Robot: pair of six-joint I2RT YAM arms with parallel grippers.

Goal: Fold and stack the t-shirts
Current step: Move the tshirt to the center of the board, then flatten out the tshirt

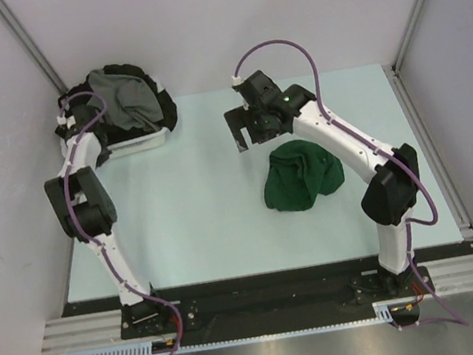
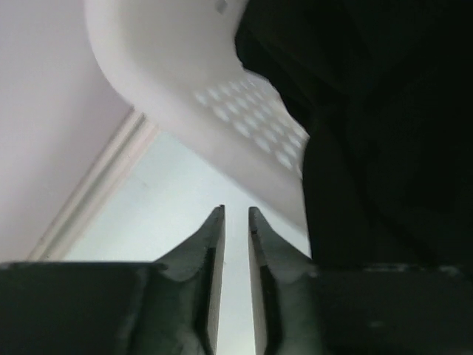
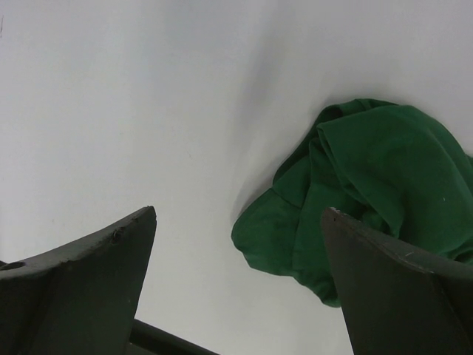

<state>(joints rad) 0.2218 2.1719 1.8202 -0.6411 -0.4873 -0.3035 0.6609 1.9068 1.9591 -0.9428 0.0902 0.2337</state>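
Observation:
My open right gripper lowers back and toward the right in the top view onto the crumpled green t-shirt's raised fold next, because the fold runs across it.
A dark green t-shirt (image 1: pixel 302 176) lies crumpled on the table right of centre; the right wrist view shows the green t-shirt (image 3: pixel 369 177) too. My right gripper (image 1: pixel 243 136) hangs open just behind and left of it, and nothing is between the fingers of the right gripper (image 3: pixel 240 213). A grey t-shirt (image 1: pixel 126 105) and a black t-shirt (image 1: pixel 163 108) are heaped in the white basket (image 1: pixel 137 145) at the back left. My left gripper (image 2: pixel 235 211) sits low beside the basket (image 2: pixel 222 81) and the black t-shirt (image 2: pixel 384 148), jaws a narrow gap apart and holding nothing.
The pale table (image 1: pixel 197 211) is bounded by grey walls on the left, back and right. A metal rail (image 1: pixel 434 146) runs along the table's right edge. Both arm bases stand at the near edge.

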